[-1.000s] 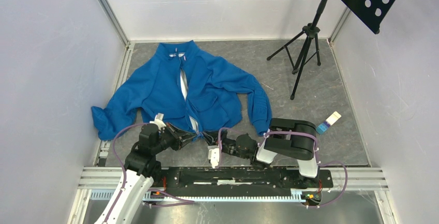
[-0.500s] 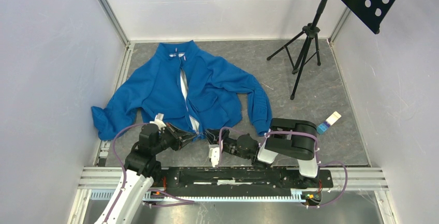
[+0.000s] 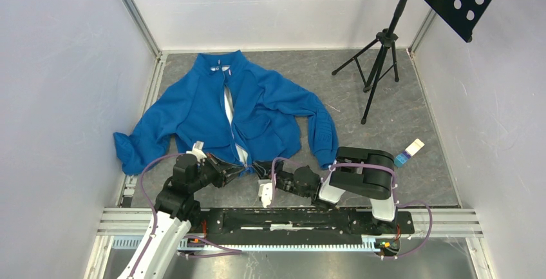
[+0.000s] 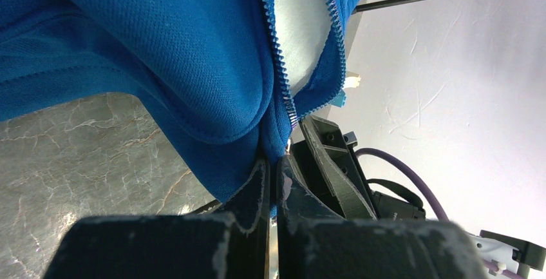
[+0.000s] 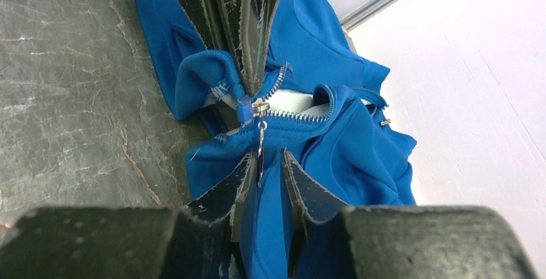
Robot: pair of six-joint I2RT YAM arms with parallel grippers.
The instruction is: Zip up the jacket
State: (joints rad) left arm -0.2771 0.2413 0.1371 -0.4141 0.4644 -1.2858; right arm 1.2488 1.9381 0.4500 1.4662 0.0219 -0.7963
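Note:
The open zipper edges bow apart, so next my left gripper will pull the jacket's bottom hem back and release it on the grey floor by the mounting bar (image 3: 248, 193).
The blue jacket (image 3: 257, 108) lies spread on the grey floor, collar at the far side, its front zipper open and showing pale lining. My left gripper (image 3: 239, 170) is shut on the bottom hem beside the zipper; the left wrist view shows its tips (image 4: 273, 166) pinching blue fleece (image 4: 161, 47) just below the zipper teeth (image 4: 277, 53). My right gripper (image 3: 257, 167) faces it at the hem. In the right wrist view its jaws (image 5: 265, 163) stand narrowly apart, with the metal pull tab (image 5: 261, 147) hanging from the slider (image 5: 259, 107) between the tips, against the left finger.
A black tripod stand (image 3: 380, 53) stands at the back right with a perforated black panel above it. A small blue and white box (image 3: 408, 153) lies on the floor at the right. Grey walls close in both sides. The arms' mounting rail (image 3: 290, 218) runs along the near edge.
My right gripper has stayed in place by the jacket's hem and the left gripper. The left gripper and jacket have stayed put.

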